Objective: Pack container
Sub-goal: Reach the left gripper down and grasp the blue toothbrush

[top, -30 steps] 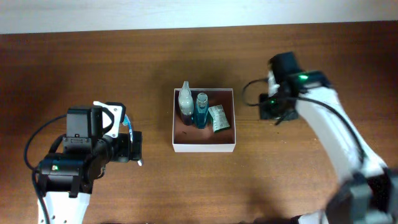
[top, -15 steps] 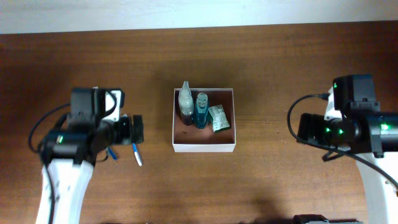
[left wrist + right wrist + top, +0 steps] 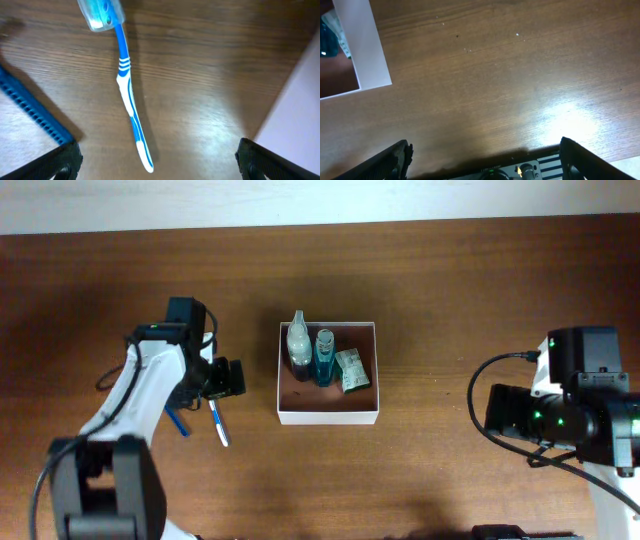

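I will next bring my left gripper down onto the toothbrush's white handle (image 3: pixel 127 95) just past its ringed neck, because that part of the handle lies on the tabletop below my open fingers.
The container (image 3: pixel 328 417), a white square box with a pinkish-brown inside, sits at the table's centre. It holds a clear bottle (image 3: pixel 298 345), a blue bottle (image 3: pixel 324 358) and a green packet (image 3: pixel 350 370). A blue-and-white toothbrush (image 3: pixel 218 423) lies on the table left of it, also in the left wrist view (image 3: pixel 129 95). My left gripper (image 3: pixel 228 378) is open and empty over the toothbrush (image 3: pixel 157 165). My right gripper (image 3: pixel 497 413) is open and empty, well right of the container (image 3: pixel 485 160). The container's corner (image 3: pixel 365 50) shows in the right wrist view.
A blue comb (image 3: pixel 178 422) lies just left of the toothbrush, also in the left wrist view (image 3: pixel 30 107). The container's white wall (image 3: pixel 300 100) is at that view's right edge. Bare brown wood surrounds the container.
My left gripper has moved right and back, toward the container, and now hangs over the toothbrush. My right arm has pulled away from the container to the right side.
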You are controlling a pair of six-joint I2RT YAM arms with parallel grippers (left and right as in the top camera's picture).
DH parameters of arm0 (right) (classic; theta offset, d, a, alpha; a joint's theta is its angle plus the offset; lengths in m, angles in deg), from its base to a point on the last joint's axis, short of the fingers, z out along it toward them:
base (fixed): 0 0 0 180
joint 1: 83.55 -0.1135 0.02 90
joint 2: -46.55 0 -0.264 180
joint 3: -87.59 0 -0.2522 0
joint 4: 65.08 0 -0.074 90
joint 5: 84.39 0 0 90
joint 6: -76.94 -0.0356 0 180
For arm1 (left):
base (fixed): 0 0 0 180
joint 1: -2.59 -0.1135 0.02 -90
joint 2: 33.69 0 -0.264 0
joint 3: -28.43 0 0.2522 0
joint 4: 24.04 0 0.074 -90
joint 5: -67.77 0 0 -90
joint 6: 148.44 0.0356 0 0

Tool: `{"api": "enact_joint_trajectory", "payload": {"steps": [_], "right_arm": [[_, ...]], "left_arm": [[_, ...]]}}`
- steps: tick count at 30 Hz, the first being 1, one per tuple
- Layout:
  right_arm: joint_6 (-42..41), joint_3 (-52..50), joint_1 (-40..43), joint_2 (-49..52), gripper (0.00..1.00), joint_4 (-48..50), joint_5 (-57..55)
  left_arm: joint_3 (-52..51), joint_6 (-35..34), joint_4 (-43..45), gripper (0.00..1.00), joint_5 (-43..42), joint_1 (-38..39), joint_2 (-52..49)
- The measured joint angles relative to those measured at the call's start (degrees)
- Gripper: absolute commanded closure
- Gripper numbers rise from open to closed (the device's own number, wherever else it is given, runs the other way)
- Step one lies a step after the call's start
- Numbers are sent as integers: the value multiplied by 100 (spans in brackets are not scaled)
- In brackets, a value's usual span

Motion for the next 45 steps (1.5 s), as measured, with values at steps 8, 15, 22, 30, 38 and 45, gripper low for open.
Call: {"api": "enact_joint_trajectory", "payload": {"steps": [8, 15, 22, 30, 38, 45], "right_arm": [[13, -15, 0, 118, 12, 50, 0], [13, -15, 0, 138, 12, 52, 0], [15, -15, 0, 138, 12, 52, 0], [15, -15, 0, 138, 12, 52, 0], [13, -15, 0, 138, 12, 52, 0], [13, -15, 2, 138, 12, 55, 0]], "left_arm": [[0, -103, 216, 1, 0, -13, -765], [37, -146, 229, 32, 85, -15, -1040], [66, -210, 238, 75, 153, -57, -1080], [66, -205, 278, 85, 151, -57, -1080], [72, -203, 278, 99, 138, -57, -1080], [188, -203, 72, 99, 205, -50, -1091]]}}
